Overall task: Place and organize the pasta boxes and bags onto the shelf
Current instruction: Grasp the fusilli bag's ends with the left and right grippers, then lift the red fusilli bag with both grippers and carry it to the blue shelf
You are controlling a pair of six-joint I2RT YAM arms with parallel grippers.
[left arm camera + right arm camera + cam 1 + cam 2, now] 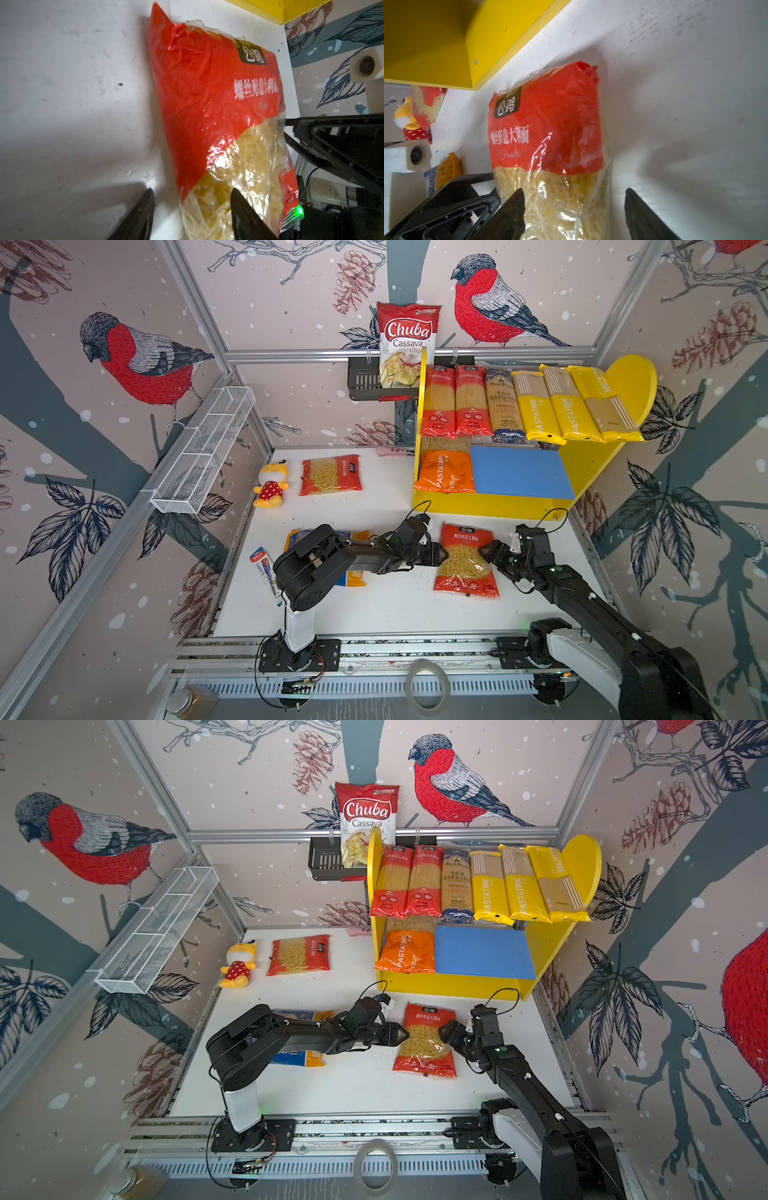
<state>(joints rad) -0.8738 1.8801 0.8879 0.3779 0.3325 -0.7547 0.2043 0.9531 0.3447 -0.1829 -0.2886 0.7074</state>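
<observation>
My left gripper slides in toward my right gripper and onto the fusilli bag's clear side edge (442,565) (187,210) next and closes, as its open fingers already straddle that edge.
A red fusilli bag (467,560) (426,1042) lies flat on the white table in front of the shelf (490,506). My left gripper (440,558) (192,207) is open at its left edge, one finger over the clear part, the other by the table. My right gripper (486,551) (575,207) is open at the opposite edge, straddling it the same way. Several long spaghetti packs (528,404) fill the upper board. An orange bag (444,472) sits on the blue lower board (519,470). A red macaroni bag (330,475) lies far left. A blue-yellow bag (355,576) lies under my left arm.
A plush toy (271,483) lies beside the far red bag. A Chuba chips bag (407,339) stands in the black wall rack (363,383). A white wire basket (203,448) hangs on the left wall. A pen pack (264,568) lies at the table's left edge.
</observation>
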